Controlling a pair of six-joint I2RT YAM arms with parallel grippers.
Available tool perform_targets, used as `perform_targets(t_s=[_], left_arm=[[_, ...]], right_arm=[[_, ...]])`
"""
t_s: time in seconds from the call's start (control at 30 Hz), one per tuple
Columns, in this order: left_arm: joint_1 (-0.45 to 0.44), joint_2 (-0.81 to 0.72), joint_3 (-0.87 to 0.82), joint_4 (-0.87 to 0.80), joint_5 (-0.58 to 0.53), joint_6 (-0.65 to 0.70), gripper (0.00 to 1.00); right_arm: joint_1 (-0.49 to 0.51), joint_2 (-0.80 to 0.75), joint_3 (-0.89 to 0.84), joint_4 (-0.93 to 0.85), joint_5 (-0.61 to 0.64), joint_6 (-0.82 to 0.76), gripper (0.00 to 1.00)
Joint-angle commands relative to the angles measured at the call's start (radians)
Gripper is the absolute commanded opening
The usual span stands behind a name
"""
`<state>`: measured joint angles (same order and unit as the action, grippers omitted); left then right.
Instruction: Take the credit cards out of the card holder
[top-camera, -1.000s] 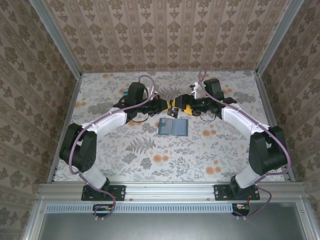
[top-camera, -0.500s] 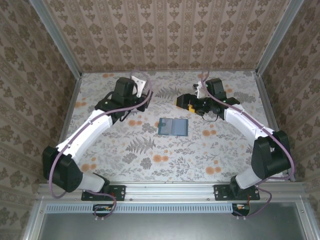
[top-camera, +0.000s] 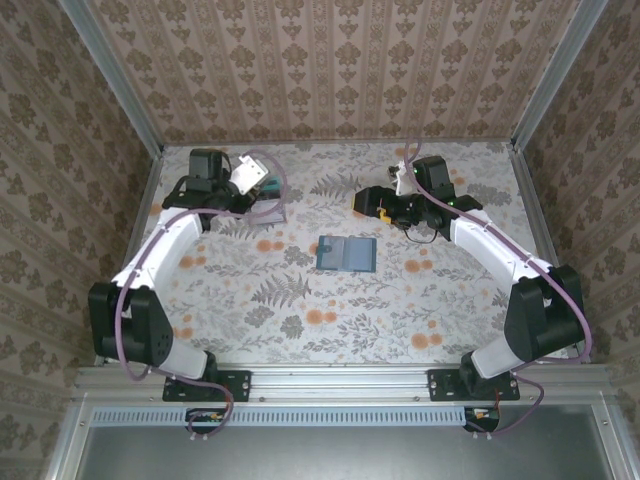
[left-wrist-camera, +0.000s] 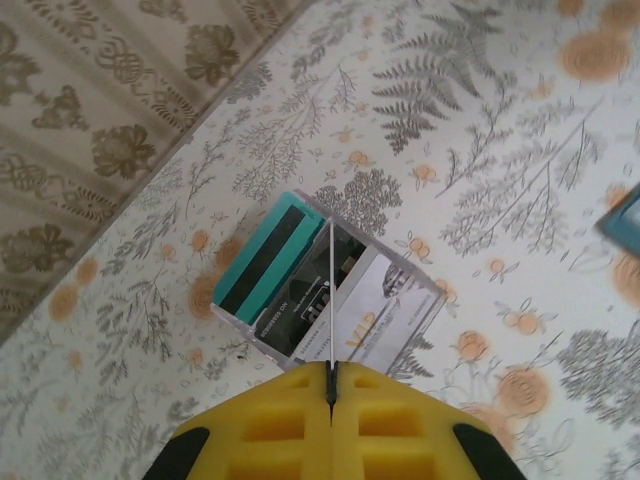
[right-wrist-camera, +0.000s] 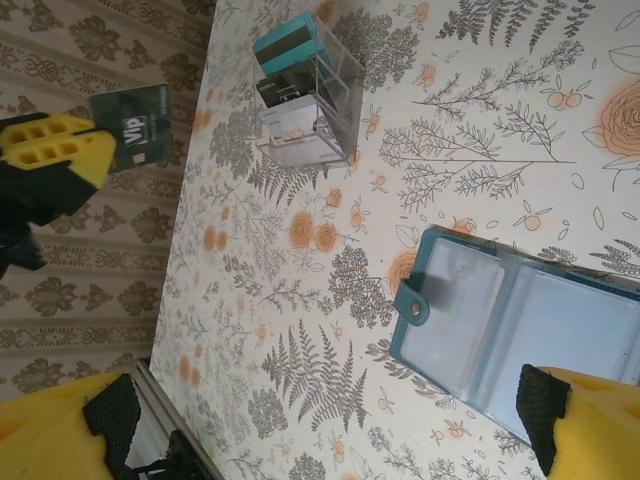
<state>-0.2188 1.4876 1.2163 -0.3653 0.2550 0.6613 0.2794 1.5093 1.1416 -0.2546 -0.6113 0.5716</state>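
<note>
My left gripper next turns the card into line with the clear box's middle slot (left-wrist-camera: 330, 290), which lies below and slanted against the card's edge, then lowers the card.
The teal card holder (top-camera: 346, 253) lies open and flat in the middle of the table, its clear pockets up (right-wrist-camera: 520, 330). My left gripper (top-camera: 252, 180) is shut on a dark green credit card (right-wrist-camera: 140, 125), seen edge-on as a thin line (left-wrist-camera: 330, 290) between the yellow pads (left-wrist-camera: 390, 420). It hangs over a clear box (left-wrist-camera: 330, 295) at the far left that holds several cards, one teal (left-wrist-camera: 262, 255). My right gripper (top-camera: 362, 200) stands open above and right of the holder, nothing between its fingers (right-wrist-camera: 60, 420).
The clear box (top-camera: 268, 207) stands on the floral table near the back left wall (top-camera: 150, 160). Patterned walls close in the back and both sides. A metal rail (top-camera: 340, 380) runs along the near edge by the arm bases.
My left arm has swung from the table's centre to the far left, carrying the card over the clear box. The right gripper has stayed open, almost still. The holder has not moved.
</note>
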Motion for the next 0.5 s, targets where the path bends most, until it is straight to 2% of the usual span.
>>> perform_targets(t_s=[0.0, 0.3, 0.47], left_arm=[[0.02, 0.048, 0.04, 0.004, 0.059, 0.237, 0.0], [0.027, 0.2, 0.111, 0.043, 0.068, 0.412, 0.0], [0.026, 0.279, 0.163, 0.048, 0.071, 0.427, 0.0]], right_arm=[[0.004, -0.038, -0.002, -0.024, 0.015, -0.002, 1.0], [0.008, -0.025, 0.012, -0.04, 0.021, 0.007, 1.0], [0.009, -0.012, 0.026, -0.05, 0.03, 0.01, 1.0]])
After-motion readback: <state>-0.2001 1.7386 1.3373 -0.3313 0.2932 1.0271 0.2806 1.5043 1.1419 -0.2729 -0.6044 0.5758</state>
